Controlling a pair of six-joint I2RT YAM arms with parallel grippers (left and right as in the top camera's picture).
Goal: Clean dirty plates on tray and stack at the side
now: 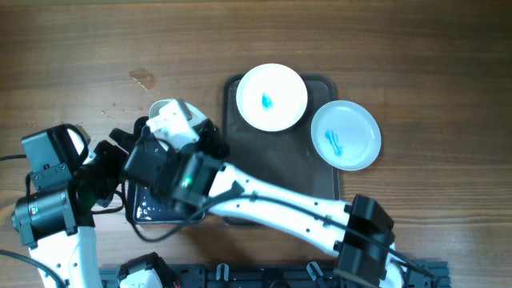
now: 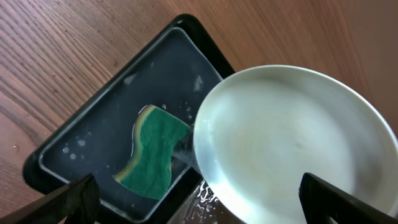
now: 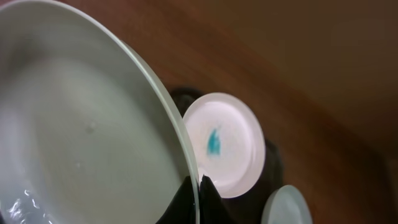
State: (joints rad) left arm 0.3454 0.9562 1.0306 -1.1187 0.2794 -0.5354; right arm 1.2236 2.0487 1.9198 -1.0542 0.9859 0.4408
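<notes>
Next, my right gripper goes toward the right in the overhead view, past the third plate, and lowers onto bare tabletop, since the held plate looks clean.
My right gripper [image 3: 199,185] is shut on the rim of a plain white wet plate [image 3: 81,124] and holds it tilted over the black container. In the left wrist view this plate [image 2: 298,143] fills the right side. My left gripper [image 2: 205,198] is open and empty, with the plate's lower edge between its fingers but not touching them. A second plate [image 1: 272,97] with a blue smear lies on the dark brown tray [image 1: 280,164]. A third smeared plate [image 1: 346,134] lies across the tray's right rim. In the overhead view the held plate [image 1: 173,119] shows only in part.
A black rectangular container [image 2: 93,124] with water and a teal sponge [image 2: 153,150] sits left of the tray, under the held plate. In the overhead view the right arm [image 1: 272,204] crosses the tray's front and hides most of the container [image 1: 148,212].
</notes>
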